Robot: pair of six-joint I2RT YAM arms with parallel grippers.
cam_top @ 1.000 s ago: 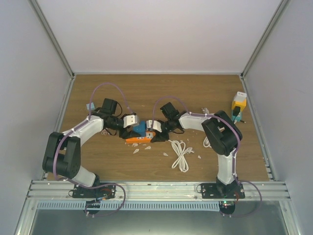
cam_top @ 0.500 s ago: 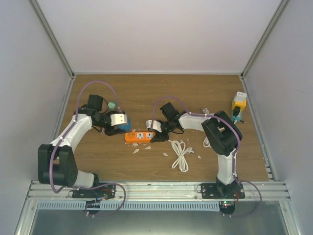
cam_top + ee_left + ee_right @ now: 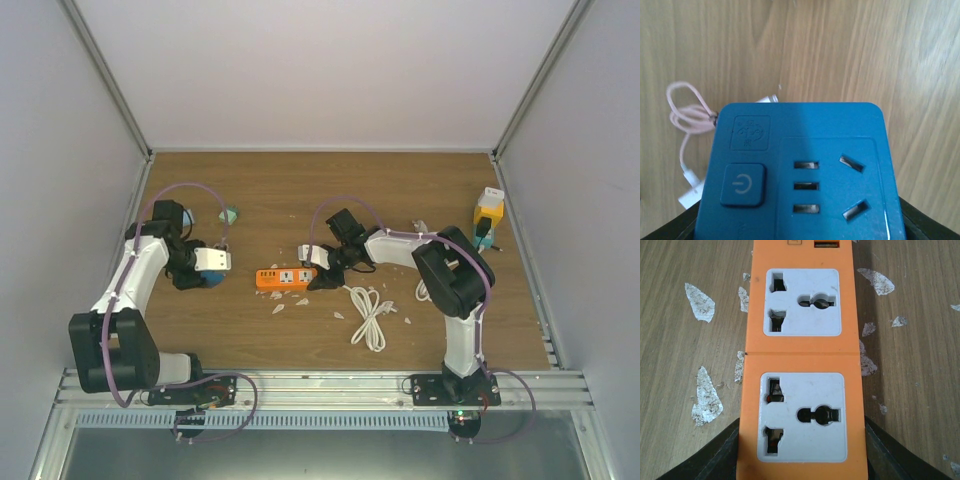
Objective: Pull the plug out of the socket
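Observation:
My left gripper holds the blue socket block and will lower it next, back and to the left in the top view, onto empty wood.
The blue plug block (image 3: pixel 800 175), with a power button and socket holes on its face, sits between my left gripper's (image 3: pixel 800 227) jaws, which are shut on it. In the top view the left gripper (image 3: pixel 205 270) holds the blue plug (image 3: pixel 213 279) at the table's left, well apart from the orange socket strip (image 3: pixel 285 278). My right gripper (image 3: pixel 318 273) is shut on the strip's right end. The right wrist view shows the orange strip (image 3: pixel 802 355) with two empty white sockets, its near end between the right gripper's (image 3: pixel 802 462) dark jaws.
A coiled white cable (image 3: pixel 368 315) lies right of the strip. White scraps (image 3: pixel 285 300) dot the wood around it. A yellow device (image 3: pixel 487 215) stands at the far right. A small teal object (image 3: pixel 230 213) lies at the back left. A thin pink cable (image 3: pixel 687 107) lies left of the plug in the left wrist view.
My left gripper has pulled the blue plug off the orange strip and carried it left, away from it. The right gripper has stayed on the strip.

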